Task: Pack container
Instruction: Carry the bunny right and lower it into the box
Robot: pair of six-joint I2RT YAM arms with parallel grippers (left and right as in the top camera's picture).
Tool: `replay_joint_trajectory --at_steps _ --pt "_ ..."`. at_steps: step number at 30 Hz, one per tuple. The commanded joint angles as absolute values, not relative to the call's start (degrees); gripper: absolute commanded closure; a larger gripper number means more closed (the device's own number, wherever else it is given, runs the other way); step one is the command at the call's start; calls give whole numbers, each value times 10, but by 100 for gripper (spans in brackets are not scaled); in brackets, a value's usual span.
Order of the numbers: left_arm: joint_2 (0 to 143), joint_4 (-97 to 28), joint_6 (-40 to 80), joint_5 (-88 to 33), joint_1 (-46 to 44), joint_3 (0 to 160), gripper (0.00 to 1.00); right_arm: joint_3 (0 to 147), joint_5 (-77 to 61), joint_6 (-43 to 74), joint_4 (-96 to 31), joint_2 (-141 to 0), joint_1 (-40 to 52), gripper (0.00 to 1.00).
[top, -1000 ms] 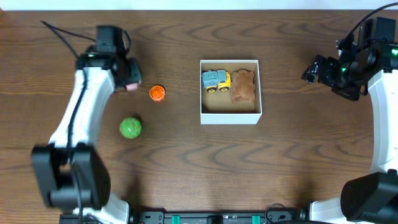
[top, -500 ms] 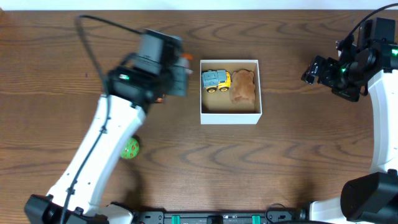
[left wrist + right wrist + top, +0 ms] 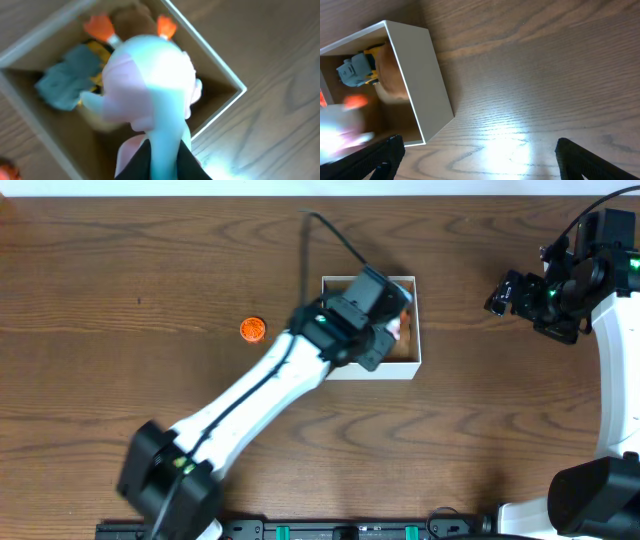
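Observation:
Next, my left gripper turns and lowers to the container's empty near end below it, clear of the truck (image 3: 67, 82) and plush toy, and releases the bunny.
The container (image 3: 405, 369), a white-walled box with a brown inside, sits at the table's middle. It holds a blue and yellow toy truck (image 3: 67, 82) and a brown plush toy (image 3: 390, 75). My left gripper (image 3: 393, 330) hangs over the container's right half, shut on a pink, white and pale-blue soft toy (image 3: 150, 80) with orange feet. In the left wrist view the fingers (image 3: 162, 159) clamp the toy's pale-blue part above the container (image 3: 220, 70). My right gripper (image 3: 500, 292) is open and empty, right of the container (image 3: 422, 75).
An orange ball (image 3: 252, 329) lies on the table left of the container. My left arm (image 3: 250, 395) stretches diagonally from the front left across the table. The right arm stands at the right edge.
My left arm has swung right with the soft toy, from the table's left side to above the container. The green ball no longer shows. The right arm has not moved.

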State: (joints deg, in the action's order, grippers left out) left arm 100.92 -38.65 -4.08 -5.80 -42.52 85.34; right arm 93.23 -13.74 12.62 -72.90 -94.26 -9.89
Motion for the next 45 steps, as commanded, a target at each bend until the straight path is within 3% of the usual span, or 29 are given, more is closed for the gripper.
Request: replay_joint_trajectory --at_steps 1,22,45 --pt "1039 -378 -171 -55 -438 858 93 929 -144 132 -731 -946 -93 1" --pt "1075 -357 -395 -95 -438 858 94 929 -144 132 -731 -946 -88 1" --pt "1114 -330 -427 -100 -433 858 91 929 -136 132 -728 -946 -67 1"
